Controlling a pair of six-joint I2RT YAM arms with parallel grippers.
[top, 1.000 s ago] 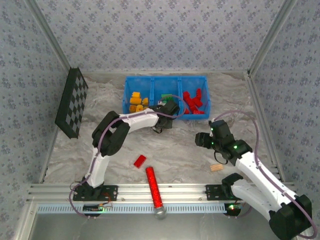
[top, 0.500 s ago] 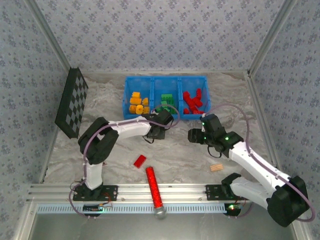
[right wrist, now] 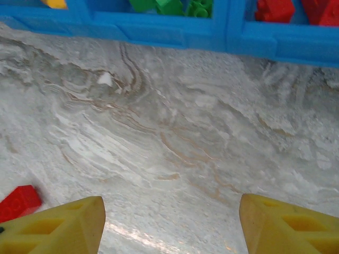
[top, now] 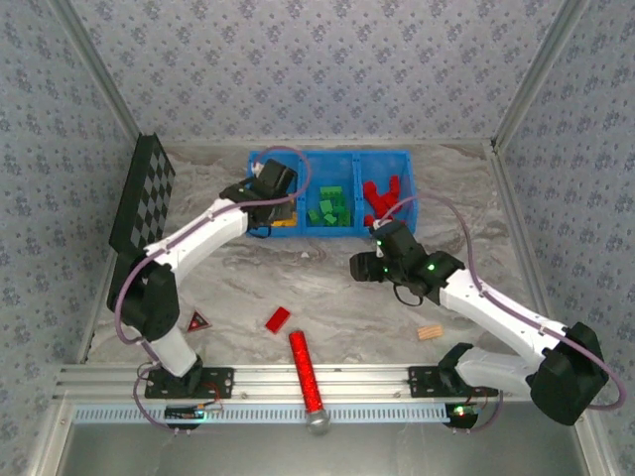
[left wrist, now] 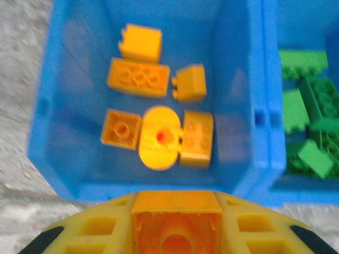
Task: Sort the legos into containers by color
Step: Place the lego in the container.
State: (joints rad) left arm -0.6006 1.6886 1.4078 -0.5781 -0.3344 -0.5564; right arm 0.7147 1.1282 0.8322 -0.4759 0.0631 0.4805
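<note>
Next, my left gripper lowers outward into the bin section (top: 285, 220) (left wrist: 170, 119) below and outward of it and releases the yellow-orange lego there, because the legos inside match its color.
The blue bin (top: 327, 154) stands at the back of the table, its three compartments holding yellow-orange, green (top: 329, 208) and red legos (top: 382, 198). My left gripper (top: 266, 188) hovers at the near edge of the left compartment (left wrist: 233, 106), shut on a yellow-orange lego (left wrist: 176, 203); several yellow-orange legos (left wrist: 139, 78) lie inside below it. A single red lego (top: 277, 318) lies on the table; its corner shows at the lower left of the right wrist view (right wrist: 18, 201). My right gripper (top: 359, 268) hangs open over bare table (right wrist: 172, 217), in front of the bin (right wrist: 159, 32).
A long red cylinder with a silver tip (top: 306, 372) lies near the front rail. A small tan block (top: 429, 333) sits right of it. A small red triangular piece (top: 198, 320) lies by the left arm's base. A black checkered board (top: 142, 203) leans at the left wall.
My left arm swung from in front of the middle compartment over to the left one. The right gripper moved left and toward the table's middle, its fingers spreading slightly.
</note>
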